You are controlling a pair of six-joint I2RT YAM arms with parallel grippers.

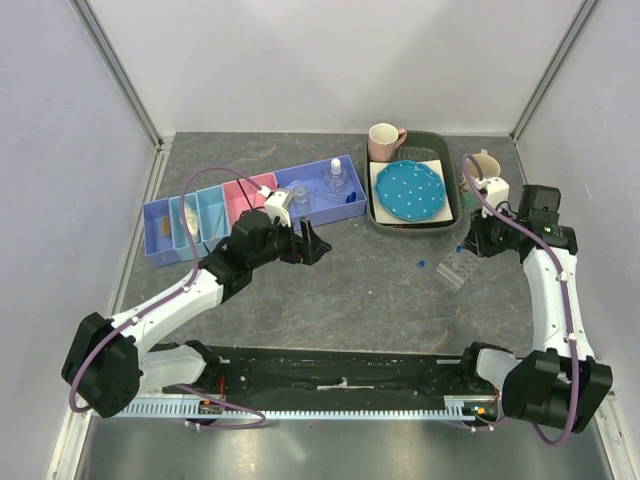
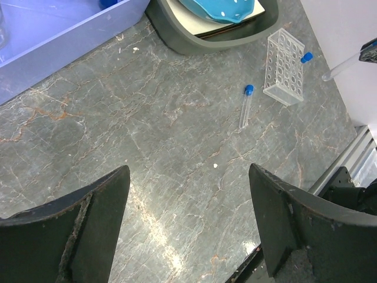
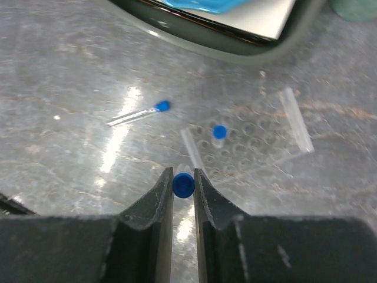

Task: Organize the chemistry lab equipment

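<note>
My right gripper shifts toward the right in the wrist view over the rack next, then lowers its vial in, as holes (image 1: 460,262) (image 3: 226,153) beside the standing vial are empty.
My right gripper (image 3: 183,177) is shut on a blue-capped vial (image 3: 183,185) and holds it just above the near edge of the clear tube rack (image 3: 247,138). One blue-capped vial (image 3: 219,132) stands in the rack. Another vial (image 3: 138,114) lies on the table to the rack's left, and it shows in the left wrist view (image 2: 245,105) beside the rack (image 2: 284,66). My left gripper (image 2: 188,218) is open and empty over bare table, near the blue organizer (image 1: 250,205). A white-capped clear bottle (image 1: 336,177) and a clear beaker (image 1: 300,197) stand in the organizer's right compartment.
A dark tray (image 1: 372,215) at the back holds a blue dotted plate (image 1: 410,190) and a pink mug (image 1: 384,141). A beige mug (image 1: 482,165) stands to its right. Grey walls enclose the table on three sides.
</note>
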